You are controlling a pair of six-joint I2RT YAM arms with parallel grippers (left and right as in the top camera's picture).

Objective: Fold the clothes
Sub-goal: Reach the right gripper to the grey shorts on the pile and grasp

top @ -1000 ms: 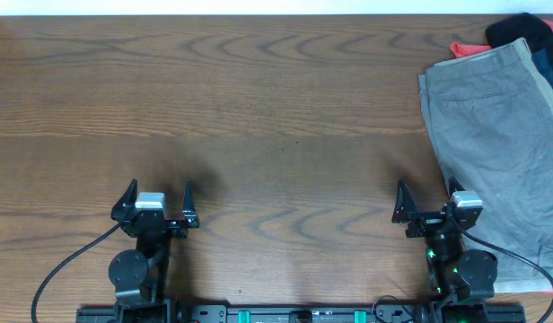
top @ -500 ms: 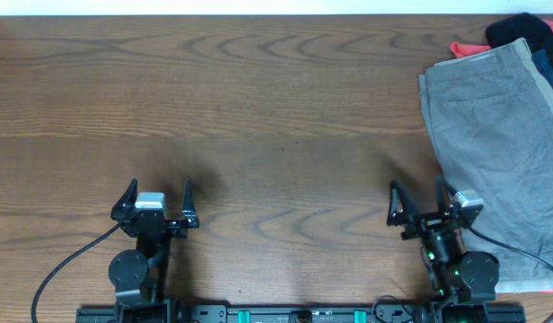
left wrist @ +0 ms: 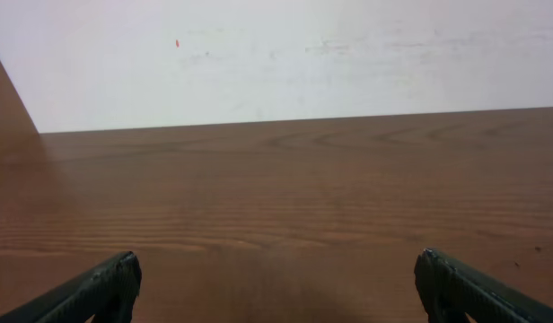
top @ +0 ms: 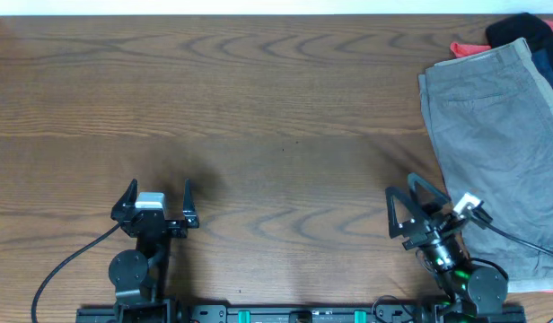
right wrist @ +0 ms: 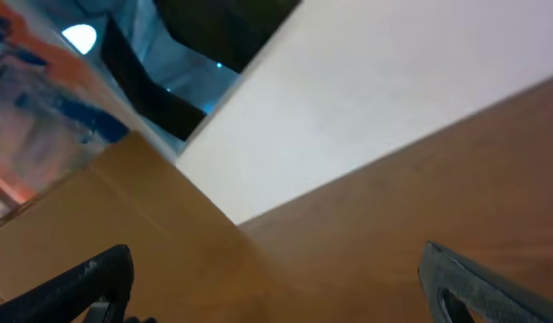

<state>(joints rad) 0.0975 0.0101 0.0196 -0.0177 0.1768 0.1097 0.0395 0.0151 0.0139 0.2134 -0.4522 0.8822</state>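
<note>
I should reach outward with my right gripper next, turn it downward and lower it onto the wood-side edge near the far corner [top: 428,91] of the grey-green shorts on top.
The clothes lie in a pile at the table's right edge. Grey-green shorts [top: 496,135] are on top, spread flat, with a slit pocket showing. A red piece [top: 468,47] and a dark navy piece [top: 521,30] stick out behind them. My left gripper [top: 156,195] is open and empty near the front left; its wrist view shows only bare wood between its fingers [left wrist: 275,287]. My right gripper [top: 411,203] is open and empty at the front right, tilted and raised, just left of the shorts. Its wrist view shows wood and wall, a tan cardboard panel and the room beyond the wall.
The wooden table [top: 258,108] stretches from left to right. A white wall [left wrist: 276,54] stands behind its far edge. Cables [top: 519,256] run from the right arm over the lower part of the shorts.
My right gripper has tilted and turned, its fingers swinging to the left and upward. The left arm and the clothes have not moved.
</note>
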